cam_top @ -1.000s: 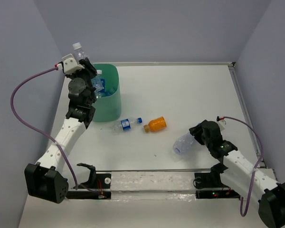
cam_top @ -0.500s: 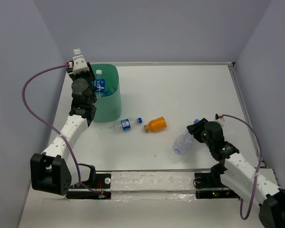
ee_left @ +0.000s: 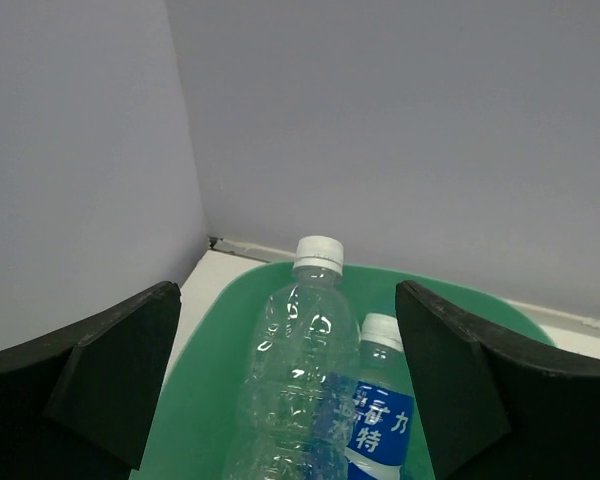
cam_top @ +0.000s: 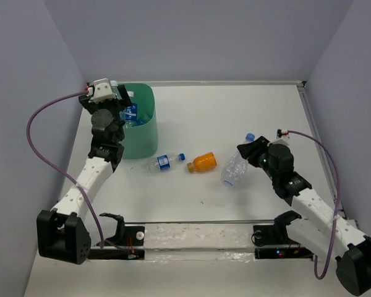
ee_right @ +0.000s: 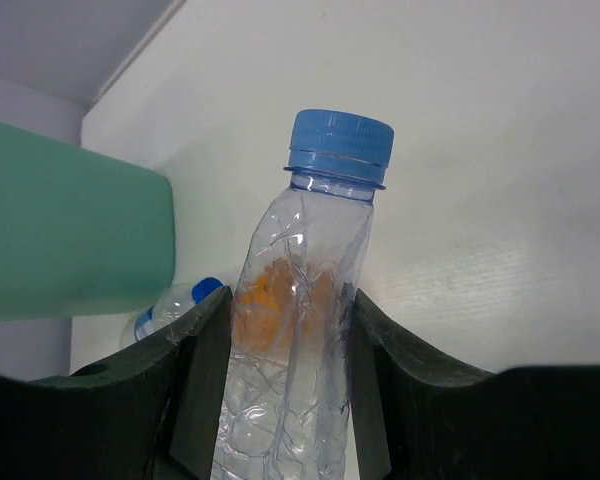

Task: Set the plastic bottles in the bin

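The bin's sides are high, so my right gripper will go up toward the left in the top view, over the bin's opening [cam_top: 144, 104], then lower the blue-capped bottle and let go of it.
My left gripper [cam_top: 115, 98] hangs open over the mint-green bin [cam_top: 140, 141]. In the left wrist view its jaws stand wide apart around a clear white-capped bottle [ee_left: 302, 360], which they do not touch; it sits in the bin [ee_left: 212, 400] beside a blue-labelled bottle [ee_left: 378, 420]. My right gripper [cam_top: 252, 154] is shut on a clear blue-capped bottle [cam_top: 234, 168], held tilted above the table. The right wrist view shows its fingers [ee_right: 205, 370] pressing that crumpled bottle [ee_right: 305, 260]. An orange bottle [cam_top: 204, 161] and a small clear blue-capped bottle [cam_top: 166, 161] lie on the table by the bin.
Grey walls close in the white table on three sides, with a raised edge [cam_top: 309, 117] along the right. A metal rail [cam_top: 191, 235] runs between the arm bases. A purple cable [cam_top: 34, 130] loops left of the left arm. A tiny dark speck [cam_top: 202, 202] lies near the front.
The left gripper swung over the bin and opened, and the white-capped bottle dropped in. The right arm lifted its bottle and carried it up and left.
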You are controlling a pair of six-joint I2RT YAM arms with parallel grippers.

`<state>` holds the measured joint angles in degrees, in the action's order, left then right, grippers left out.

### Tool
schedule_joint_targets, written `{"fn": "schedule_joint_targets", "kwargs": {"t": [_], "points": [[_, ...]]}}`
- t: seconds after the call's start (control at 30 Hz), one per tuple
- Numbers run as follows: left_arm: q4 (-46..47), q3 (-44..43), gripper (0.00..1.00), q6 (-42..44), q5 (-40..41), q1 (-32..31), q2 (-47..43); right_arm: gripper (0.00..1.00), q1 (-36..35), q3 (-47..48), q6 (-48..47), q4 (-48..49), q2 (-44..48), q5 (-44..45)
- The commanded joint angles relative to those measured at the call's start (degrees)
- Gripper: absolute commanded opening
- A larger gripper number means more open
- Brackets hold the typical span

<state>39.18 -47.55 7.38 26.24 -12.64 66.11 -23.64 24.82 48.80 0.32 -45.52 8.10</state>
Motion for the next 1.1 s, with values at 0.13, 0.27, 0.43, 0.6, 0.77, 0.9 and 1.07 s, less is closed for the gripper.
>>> {"fn": "schedule_joint_targets", "kwargs": {"t": [0.13, 0.27, 0.43, 0.6, 0.77, 0.9, 1.07], "points": [[-11.3, -9.7, 0.99, -14.6, -8.6, -0.3, -11.1, 0.0, -7.9, 14.7, -12.1, 15.7, -7.6, -1.4], [-25.4, -14.9, 0.99, -23.5, -17.0, -0.3, -15.3, 0.0, -15.1, 25.9, -22.1, 20.8, -16.8, -2.4], [-38.1, -12.7, 0.99, -27.9, -23.3, -0.3, -22.6, 0.0, -18.6, 42.0, -32.7, 22.4, -32.6, -7.5], [-41.7, -6.0, 0.99, -29.9, -25.4, -0.2, -31.3, 0.0, -20.7, 61.1, -38.0, 22.6, -44.4, -12.0], [-48.6, -2.1, 0.99, -30.2, -25.4, -0.2, -37.4, 0.0, -22.1, 78.3, -41.0, 20.1, -56.5, -12.1], [-50.7, -0.5, 0.99, -31.2, -25.4, -0.2, -38.7, 0.0, -22.6, 89.9, -40.1, 20.2, -68.0, -10.9], [-52.4, -1.2, 0.99, -30.4, -23.3, -0.2, -38.7, 0.0, -24.3, 105.6, -40.5, 19.6, -78.9, -10.2]]}}
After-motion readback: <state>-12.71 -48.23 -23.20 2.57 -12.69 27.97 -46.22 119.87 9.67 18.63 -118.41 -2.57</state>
